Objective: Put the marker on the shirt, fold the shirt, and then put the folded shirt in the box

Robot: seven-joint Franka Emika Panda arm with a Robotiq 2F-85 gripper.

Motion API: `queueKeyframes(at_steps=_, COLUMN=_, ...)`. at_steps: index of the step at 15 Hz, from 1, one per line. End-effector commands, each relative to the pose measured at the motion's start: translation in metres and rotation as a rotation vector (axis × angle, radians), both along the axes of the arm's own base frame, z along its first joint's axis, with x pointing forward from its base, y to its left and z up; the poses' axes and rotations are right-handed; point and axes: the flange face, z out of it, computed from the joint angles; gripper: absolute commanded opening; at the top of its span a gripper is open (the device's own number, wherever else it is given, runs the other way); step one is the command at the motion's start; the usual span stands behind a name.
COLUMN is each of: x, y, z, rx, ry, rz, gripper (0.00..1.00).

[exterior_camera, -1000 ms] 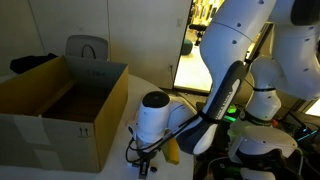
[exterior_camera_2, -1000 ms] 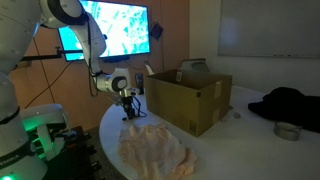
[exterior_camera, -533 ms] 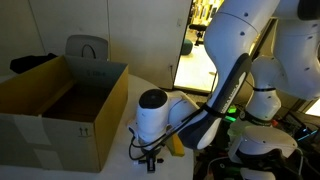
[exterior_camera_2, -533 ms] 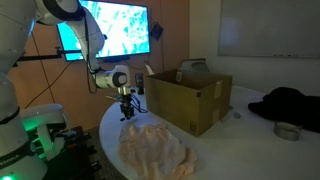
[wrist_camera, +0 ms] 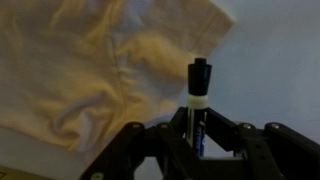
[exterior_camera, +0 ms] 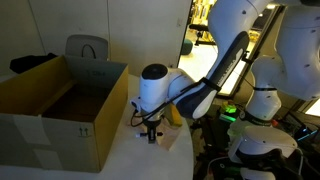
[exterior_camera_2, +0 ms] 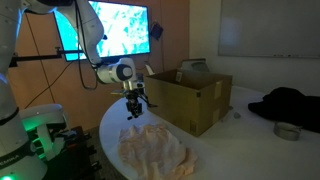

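Observation:
My gripper moves toward the middle of the cream shirt [exterior_camera_2: 152, 150] next, then down to release the black marker, which still hangs by the shirt's edge.
My gripper [wrist_camera: 197, 140] is shut on a marker [wrist_camera: 198, 100] with a black cap and a white barrel; the marker sticks out past the fingers. The gripper hangs in the air just beside the box [exterior_camera_2: 190, 95], above the near end of the shirt, and it shows in both exterior views [exterior_camera: 152, 127] [exterior_camera_2: 134, 108]. The cream crumpled shirt [exterior_camera_2: 152, 150] lies spread on the white round table [exterior_camera_2: 220, 150]. In the wrist view the shirt [wrist_camera: 110, 70] fills the left and middle under the marker's tip. The open cardboard box [exterior_camera: 60, 105] looks empty.
A dark garment [exterior_camera_2: 290, 103] and a small metal bowl [exterior_camera_2: 287, 130] lie at the far side of the table. A lit screen [exterior_camera_2: 115, 30] stands behind the arm. The robot base [exterior_camera: 262, 140] stands beside the table edge.
The gripper has risen with the marker and moved toward the shirt and the box.

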Motion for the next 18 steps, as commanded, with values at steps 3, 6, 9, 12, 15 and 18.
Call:
queueKeyframes(at_steps=3, x=0.015, y=-0.095, z=-0.01, rx=-0.062, ry=-0.024, rz=-0.138, gripper=0.06)
queueKeyframes(at_steps=6, x=0.026, y=-0.142, z=-0.025, rx=-0.089, ry=-0.025, rz=-0.234, gripper=0.06)
queueKeyframes(at_steps=9, x=0.028, y=-0.17, z=-0.043, rx=-0.105, ry=-0.02, rz=-0.289, gripper=0.06)
queueKeyframes(at_steps=12, x=0.028, y=-0.184, z=-0.06, rx=-0.124, ry=-0.01, rz=-0.319, gripper=0.07)
queueKeyframes(at_steps=15, x=0.029, y=-0.189, z=-0.068, rx=-0.132, ry=-0.004, rz=-0.334, gripper=0.16)
queueKeyframes(at_steps=18, x=0.031, y=-0.192, z=-0.063, rx=-0.127, ry=-0.018, rz=-0.35, gripper=0.56)
